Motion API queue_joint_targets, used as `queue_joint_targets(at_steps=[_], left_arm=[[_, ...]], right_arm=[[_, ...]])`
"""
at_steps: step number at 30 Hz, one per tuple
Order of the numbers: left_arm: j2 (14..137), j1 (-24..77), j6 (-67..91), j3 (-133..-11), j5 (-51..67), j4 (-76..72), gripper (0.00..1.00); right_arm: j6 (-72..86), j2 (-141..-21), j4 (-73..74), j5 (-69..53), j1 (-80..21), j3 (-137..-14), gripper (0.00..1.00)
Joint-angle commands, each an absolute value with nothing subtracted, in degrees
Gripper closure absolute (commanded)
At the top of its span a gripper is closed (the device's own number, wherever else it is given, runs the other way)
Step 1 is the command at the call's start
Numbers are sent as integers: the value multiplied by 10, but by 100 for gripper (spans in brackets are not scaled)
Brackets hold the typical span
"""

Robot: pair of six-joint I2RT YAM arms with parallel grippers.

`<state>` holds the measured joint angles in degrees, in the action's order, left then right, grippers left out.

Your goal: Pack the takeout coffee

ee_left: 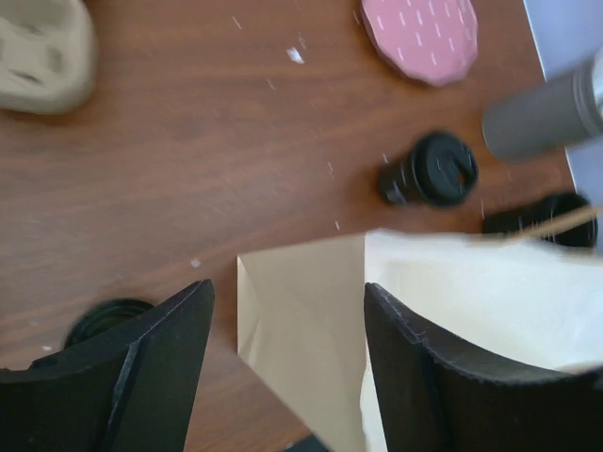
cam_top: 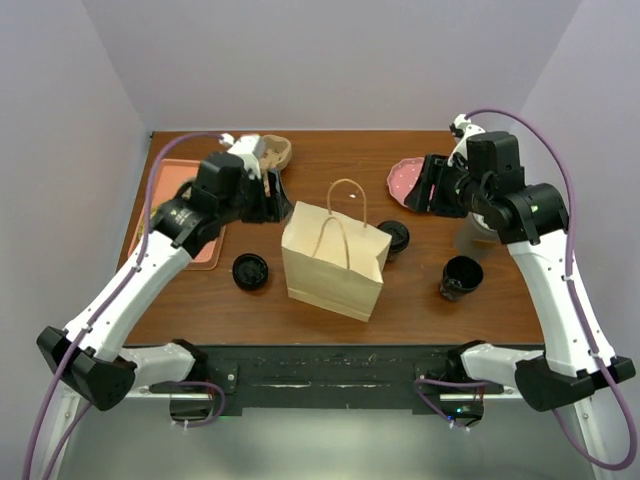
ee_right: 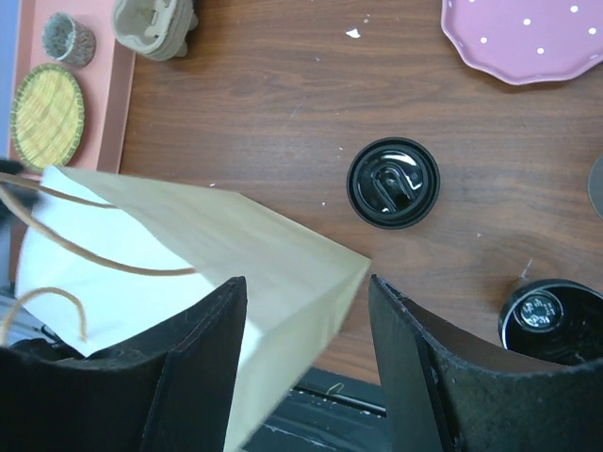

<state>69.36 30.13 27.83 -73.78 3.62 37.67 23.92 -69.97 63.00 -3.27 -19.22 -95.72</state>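
Note:
I need to move my open left gripper outward past the bag (cam_top: 335,260) next, and then down onto the middle of the tan pulp carrier (cam_top: 270,161). The carrier is still outside the opened bag.
Three black coffee cups sit on the wooden table. One (cam_top: 250,271) is left of the brown paper bag (cam_top: 335,260), one (cam_top: 394,238) is against the bag's right side, and one (cam_top: 461,277) is further right. My left gripper (cam_top: 272,205) is open and empty, above the bag's far left corner (ee_left: 311,330). My right gripper (cam_top: 425,190) is open and empty, high behind the bag's right side. In the right wrist view the bag's corner (ee_right: 283,273) lies between the fingers, with two cups (ee_right: 393,183) (ee_right: 551,320) beyond it.
A tan pulp carrier (cam_top: 272,152) sits at the back left. Beside it is a salmon tray (cam_top: 165,190) holding a woven coaster (ee_right: 47,115). A pink dotted plate (cam_top: 405,180) lies at the back right. The bag stands upright and open, handles up.

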Motion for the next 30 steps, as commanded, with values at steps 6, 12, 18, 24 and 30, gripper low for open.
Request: queue_joint_targets(at_steps=[6,12,18,24,30], left_arm=[[839,295,239,-978,-209,498,35],[950,238,202,-1074,-204,470,40],[1047,149,166,-1068,-49,363,46],[1186,134,87,-1166,-41,353,48],[1265,104,76,-1207,14,304,48]], right_arm=[[255,-652,628,-32,-193,-931,42],[235,-627,636,-122,-192,-904,42],[242,-606,640,-111,-193,-871,43],[257,-603,640,-113,-192,-853,44],[283,-616,629,-109,-193,-846,45]])
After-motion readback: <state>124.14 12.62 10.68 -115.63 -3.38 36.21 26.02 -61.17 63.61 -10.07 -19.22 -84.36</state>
